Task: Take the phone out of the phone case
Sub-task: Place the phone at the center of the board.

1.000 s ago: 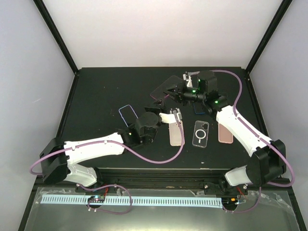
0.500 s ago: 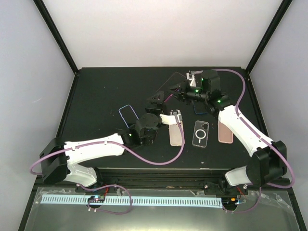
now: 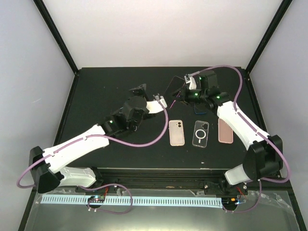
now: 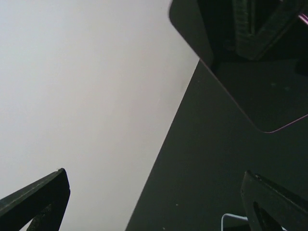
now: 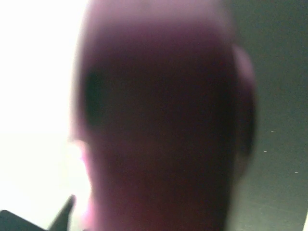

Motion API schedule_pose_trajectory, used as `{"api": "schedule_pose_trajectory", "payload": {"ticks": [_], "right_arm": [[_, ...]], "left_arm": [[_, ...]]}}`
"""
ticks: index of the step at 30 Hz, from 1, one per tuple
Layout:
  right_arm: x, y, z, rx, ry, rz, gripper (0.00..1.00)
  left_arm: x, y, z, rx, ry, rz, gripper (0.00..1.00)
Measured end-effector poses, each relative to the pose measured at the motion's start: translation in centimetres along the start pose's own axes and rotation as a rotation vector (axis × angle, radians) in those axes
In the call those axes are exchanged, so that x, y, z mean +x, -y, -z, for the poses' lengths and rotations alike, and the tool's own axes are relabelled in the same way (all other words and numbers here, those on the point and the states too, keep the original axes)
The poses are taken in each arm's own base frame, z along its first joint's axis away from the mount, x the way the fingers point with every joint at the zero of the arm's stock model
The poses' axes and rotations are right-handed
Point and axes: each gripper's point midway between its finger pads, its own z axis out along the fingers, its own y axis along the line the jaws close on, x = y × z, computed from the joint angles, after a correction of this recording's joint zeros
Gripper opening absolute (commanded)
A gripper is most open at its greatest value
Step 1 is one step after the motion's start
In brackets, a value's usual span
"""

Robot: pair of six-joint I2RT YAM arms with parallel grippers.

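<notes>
My right gripper holds the dark phone. Next it should go down, tilt the phone flat onto the bare tabletop beyond the front row (image 3: 178,109) and let go of it there, because that spot is empty.
A dark phone (image 3: 173,86) with a thin pink rim hangs tilted above the back of the table, and my right gripper (image 3: 183,94) is shut on its right end. I cannot tell whether that rim is the phone case. In the left wrist view the phone (image 4: 250,82) fills the upper right corner, the right fingers (image 4: 260,24) clamped on it. In the right wrist view the phone (image 5: 159,134) is a dark purple blur that hides one of that gripper's jaws. My left gripper (image 3: 153,94) (image 4: 154,207) stands open and empty just left of the phone, not touching it.
Three flat things lie in a row at the front: a pink phone (image 3: 176,132), a clear case with a ring (image 3: 200,134) and another pink phone (image 3: 225,131). A blue case (image 3: 199,110) lies under the right arm. The white back wall (image 4: 86,96) is close behind.
My left gripper has opened wide and the left arm has swung back and to the left, up off the front row. The right gripper has kept the phone, shifting it slightly to the right.
</notes>
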Motion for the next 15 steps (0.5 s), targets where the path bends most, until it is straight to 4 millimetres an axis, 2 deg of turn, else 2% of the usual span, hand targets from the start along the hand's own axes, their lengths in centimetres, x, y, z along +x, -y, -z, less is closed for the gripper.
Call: {"api": "schedule_pose_trajectory", "payload": {"ticks": [5,10,13,15], "right_arm": [[-0.4,0.9,-0.8,0.036,-0.047,0.117,0.01],[-0.2,1.8,-1.5,0.047,-0.110,0.250,0.01],[-0.4,3.4,-2.6,0.072,-0.169,0.306,0.01],[-0.4,5.3,-3.7,0.094,-0.222,0.324,0.01]], "left_arm": [[1.3,-2.1,0.1,0.059,-0.011,0.161,0.99],[3.9,-3.8,-0.5,0.129,-0.045,0.334,0.99],[5.8,-4.5,-0.5,0.158,-0.069,0.429,0.99],[6.9,-4.9,-0.3,0.177,-0.076,0.492,0.99]]}}
